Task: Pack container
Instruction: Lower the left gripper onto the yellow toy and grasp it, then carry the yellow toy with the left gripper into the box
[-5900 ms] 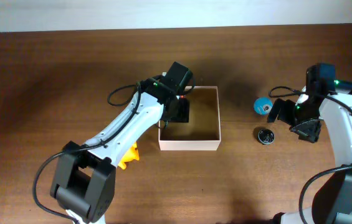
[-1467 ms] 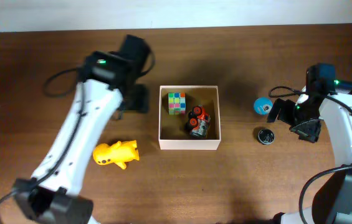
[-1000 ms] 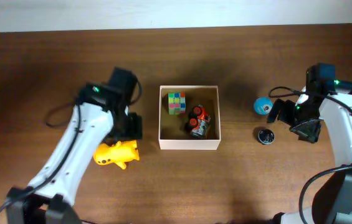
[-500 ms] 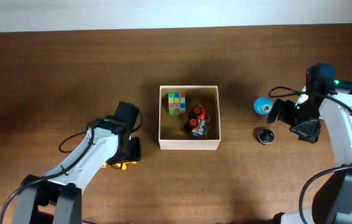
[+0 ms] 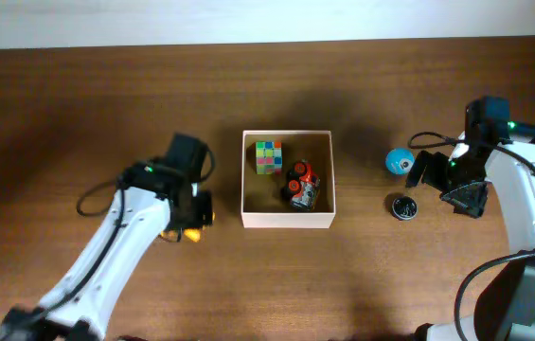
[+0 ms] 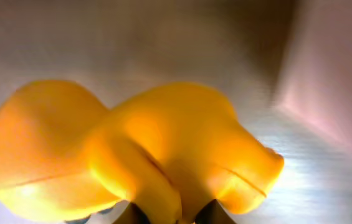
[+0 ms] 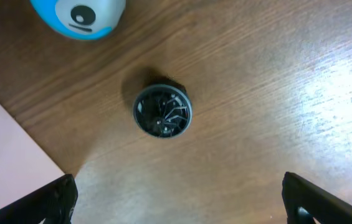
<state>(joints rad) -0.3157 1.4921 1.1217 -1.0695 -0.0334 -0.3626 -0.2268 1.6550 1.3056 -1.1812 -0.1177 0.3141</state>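
My left gripper will rise, go right in the overhead view and release the yellow toy over the red toy car (image 5: 301, 186), because the side of the box blocks the way.
The container (image 5: 286, 220) is a square white-walled box with a tan inside at the table's middle. In it lie a colour cube (image 5: 268, 156) and a red toy car (image 5: 301, 186). My left gripper (image 5: 188, 206) hangs just left of the box, shut on a yellow toy (image 5: 207, 217). That toy (image 6: 163, 137) fills the left wrist view, with the box wall (image 6: 331, 81) blurred at right. My right gripper (image 5: 444, 185) stands open, nothing between its fingers (image 7: 57, 199), beside a black disc (image 7: 162, 112) and a blue ball (image 7: 79, 15).
The black disc (image 5: 402, 206) and blue ball (image 5: 399, 160) lie on the brown table right of the box. A corner of the box (image 7: 7, 149) shows in the right wrist view. A pale wall runs along the table's far edge.
My left gripper came down over the yellow toy, shut on it, and has now shifted slightly away from the front edge with it. The right arm has not moved.
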